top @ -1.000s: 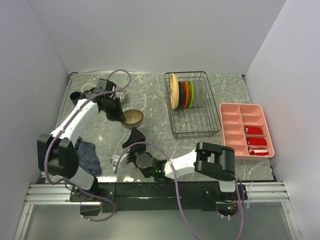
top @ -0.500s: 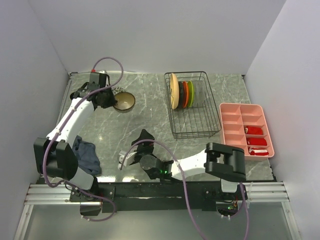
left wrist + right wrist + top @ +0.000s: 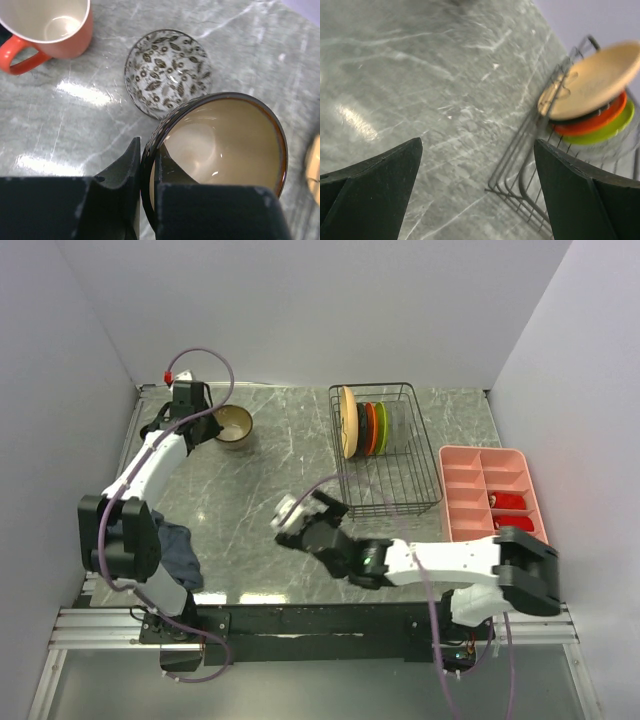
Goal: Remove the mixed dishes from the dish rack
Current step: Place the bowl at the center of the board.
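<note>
My left gripper lowers the brown bowl into the speckled bowl (image 3: pixel 168 74) next, since the speckled bowl stands empty and only partly covered below.
My left gripper (image 3: pixel 147 160) is shut on the rim of the brown bowl (image 3: pixel 220 145), one finger inside and one outside. It holds the bowl just over a speckled bowl (image 3: pixel 167 72), next to an orange mug (image 3: pixel 55 27). In the top view this gripper (image 3: pixel 213 426) and the brown bowl (image 3: pixel 236 426) are at the far left back. The dish rack (image 3: pixel 395 485) holds upright plates: tan (image 3: pixel 347 422), orange-red (image 3: pixel 370 428), green (image 3: pixel 381 428). My right gripper (image 3: pixel 310 515) is open and empty by the rack's near left corner (image 3: pixel 530 165), facing the tan plate (image 3: pixel 595 80). The dark-blue cup is hidden.
A pink divided tray (image 3: pixel 480 465) with red items (image 3: pixel 510 502) lies right of the rack. A dark blue cloth (image 3: pixel 175 550) lies at the front left by the left arm's base. White walls close in the back and both sides.
My left gripper has carried the brown bowl from the table's left middle back to the far left corner. My right gripper has swung from the front edge up toward the rack.
</note>
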Motion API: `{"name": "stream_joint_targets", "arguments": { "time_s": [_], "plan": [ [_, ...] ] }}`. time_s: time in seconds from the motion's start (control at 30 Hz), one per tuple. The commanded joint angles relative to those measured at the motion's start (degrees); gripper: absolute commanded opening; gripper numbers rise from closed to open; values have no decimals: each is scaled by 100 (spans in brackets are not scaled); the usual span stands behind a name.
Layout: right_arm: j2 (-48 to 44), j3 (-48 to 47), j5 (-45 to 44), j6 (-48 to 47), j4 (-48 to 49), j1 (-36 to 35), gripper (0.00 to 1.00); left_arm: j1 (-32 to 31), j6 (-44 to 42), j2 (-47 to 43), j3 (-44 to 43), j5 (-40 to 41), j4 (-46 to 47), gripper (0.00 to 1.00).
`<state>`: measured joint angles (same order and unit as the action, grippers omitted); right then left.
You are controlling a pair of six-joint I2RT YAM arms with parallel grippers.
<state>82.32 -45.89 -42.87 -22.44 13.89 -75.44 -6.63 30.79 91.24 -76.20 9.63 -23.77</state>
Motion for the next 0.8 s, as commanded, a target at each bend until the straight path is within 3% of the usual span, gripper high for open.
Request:
{"name": "stream_joint_targets", "arguments": {
  "time_s": [0.0, 0.27, 0.6, 0.7, 0.77],
  "plan": [
    [-1006, -105, 506, 1881, -1202, 651, 100, 83, 59, 366, -334, 171, 926, 1],
    [-2641, 466, 1184, 3165, -1916, 1707, 100, 162, 68, 1290, -825, 206, 1146, 1],
    [-3811, 1099, 1290, 3650, -2566, 2543, 100, 277, 173, 1941, -1212, 180, 1410, 1],
    [-4031, 1196, 1299, 3711, -2698, 2727, 100, 277, 173, 2108, -1327, 180, 1358, 5],
    [-4163, 1249, 1299, 3729, -2742, 2789, 100, 277, 174, 2169, -1292, 197, 1384, 14]
  ]
}}
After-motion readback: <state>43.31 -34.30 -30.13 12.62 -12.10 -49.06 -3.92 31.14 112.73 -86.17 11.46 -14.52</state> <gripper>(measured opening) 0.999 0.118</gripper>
